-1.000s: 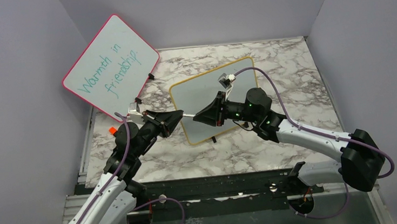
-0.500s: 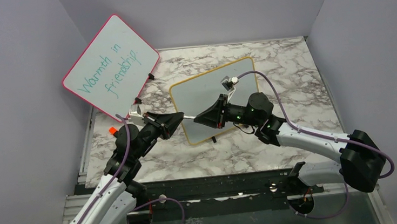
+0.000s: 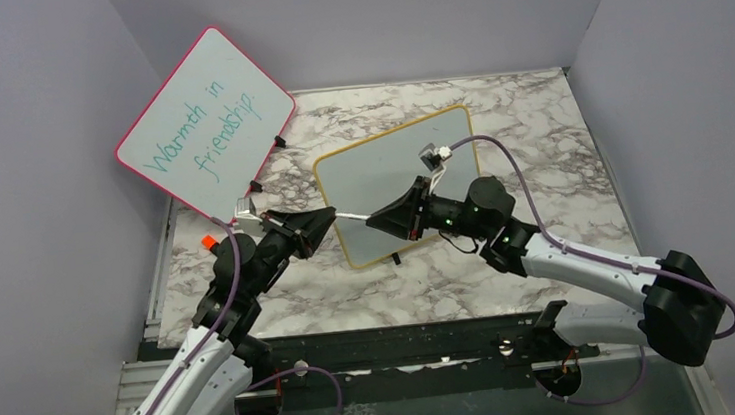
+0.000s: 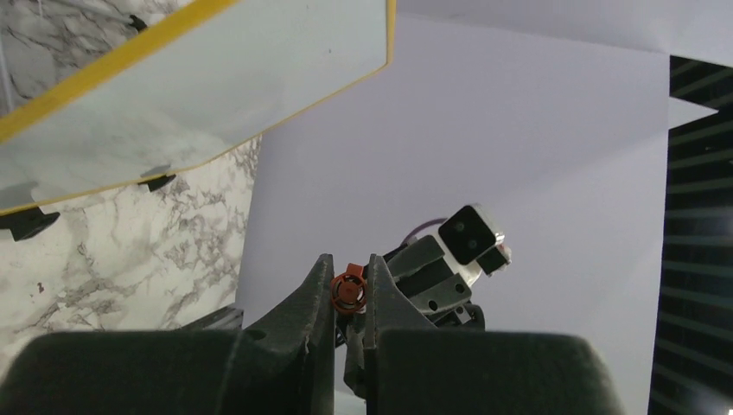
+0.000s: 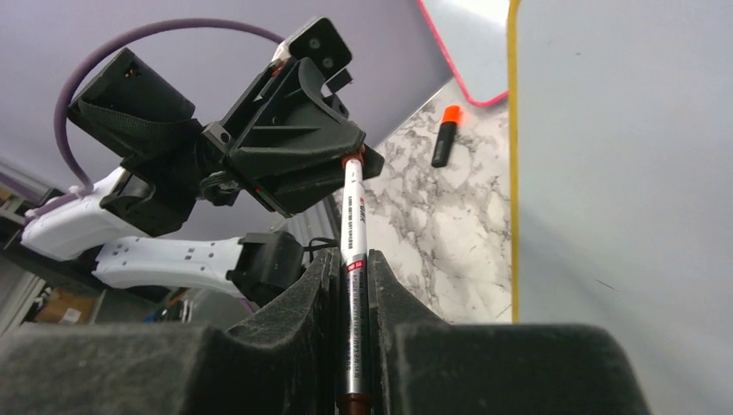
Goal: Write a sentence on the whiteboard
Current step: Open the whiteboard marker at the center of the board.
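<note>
The red cap covers the marker's end, so I will pull my left gripper away from the marker's body (image 5: 353, 216). Then I will lower it to the bare marble beside the whiteboard and let go.
The whiteboard (image 3: 380, 166) with the yellow frame stands tilted on the marble table, and its face is blank; no sentence shows on it. It also shows in the left wrist view (image 4: 216, 78) and the right wrist view (image 5: 622, 173). A silver marker (image 3: 351, 216) spans the gap between both grippers, above the board's left edge. My left gripper (image 3: 329, 216) is shut on the marker's red cap end (image 4: 348, 291). My right gripper (image 3: 373, 219) is shut on the marker's barrel (image 5: 353, 216), facing the left gripper (image 5: 346, 160).
A pink-framed board (image 3: 205, 121) with teal writing leans against the back left wall. An orange highlighter (image 3: 208, 241) lies at the table's left edge, and it also shows in the right wrist view (image 5: 444, 134). Grey walls close in the left, back and right sides.
My right gripper has drawn back a little to the right and its wrist has turned. The gap between the two grippers is slightly wider. The left arm has hardly moved.
</note>
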